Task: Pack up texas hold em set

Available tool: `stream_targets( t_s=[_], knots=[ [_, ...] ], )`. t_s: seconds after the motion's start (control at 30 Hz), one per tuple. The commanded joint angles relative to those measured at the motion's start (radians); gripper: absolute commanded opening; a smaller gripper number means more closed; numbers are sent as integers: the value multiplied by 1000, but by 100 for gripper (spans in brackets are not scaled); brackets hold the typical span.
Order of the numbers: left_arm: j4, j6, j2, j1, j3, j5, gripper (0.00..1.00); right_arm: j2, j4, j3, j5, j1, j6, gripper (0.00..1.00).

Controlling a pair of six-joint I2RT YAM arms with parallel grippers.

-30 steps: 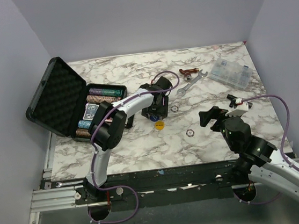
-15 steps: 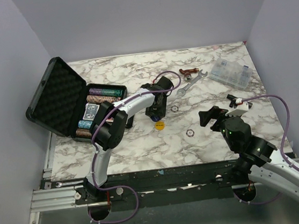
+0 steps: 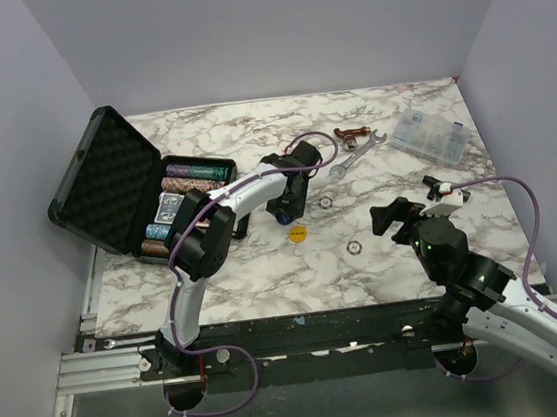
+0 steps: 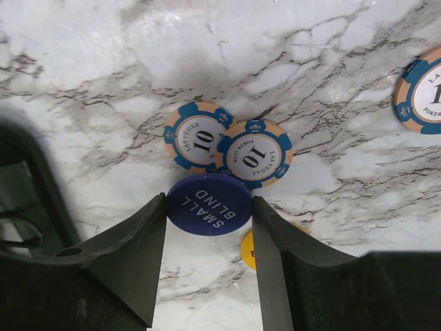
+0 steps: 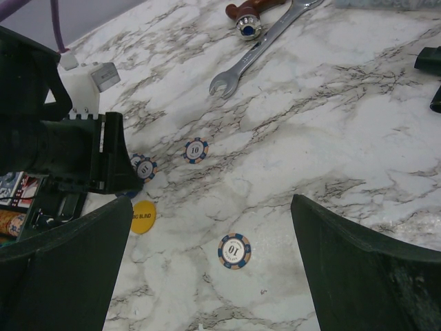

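Note:
The card deck is to the left of my left gripper in the top view, and the briefcase is open. I should move my left gripper over the deck next and release the disc there.
The black briefcase (image 3: 105, 183) lies open at the far left, with rows of chips and card decks (image 3: 178, 195) in its base. My left gripper (image 3: 287, 211) is shut on a blue "SMALL BLIND" disc (image 4: 209, 204), held by its edges just right of the case. Two "10" chips (image 4: 199, 136) (image 4: 254, 153) lie side by side just beyond the disc, and a third (image 4: 422, 89) lies farther right. A yellow "BIG BLIND" disc (image 3: 298, 233) (image 5: 143, 216) lies on the table below the fingers. My right gripper (image 3: 400, 217) (image 5: 213, 276) is open and empty above a lone "10" chip (image 5: 234, 250).
A silver wrench (image 3: 356, 153) (image 5: 262, 45) and a red-handled tool (image 3: 353, 135) lie at the back middle. A clear plastic compartment box (image 3: 432, 135) stands at the back right. Loose chips (image 3: 326, 202) (image 3: 352, 247) lie mid-table.
My left gripper has shifted slightly left and away from the yellow disc. The right arm has not moved.

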Motion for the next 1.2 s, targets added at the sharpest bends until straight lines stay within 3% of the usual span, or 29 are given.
stream_targets(
  t_s=[0.0, 0.17, 0.3, 0.6, 1.17],
  knots=[
    [-23, 45, -108, 15, 20, -105, 29, -1, 12, -1, -4, -1, 0, 100],
    [-30, 39, -176, 136, 14, -91, 27, 1, 14, -2, -6, -1, -2, 100],
    [-52, 6, -237, 297, -12, -92, 26, -4, 14, -1, -6, -1, -2, 100],
    [-56, 39, -317, 579, -158, -107, 26, -3, 12, 0, -2, -1, -2, 100],
    [-68, 44, -263, 651, -231, -261, 29, -6, 14, 5, -3, 0, -18, 100]
  ],
)
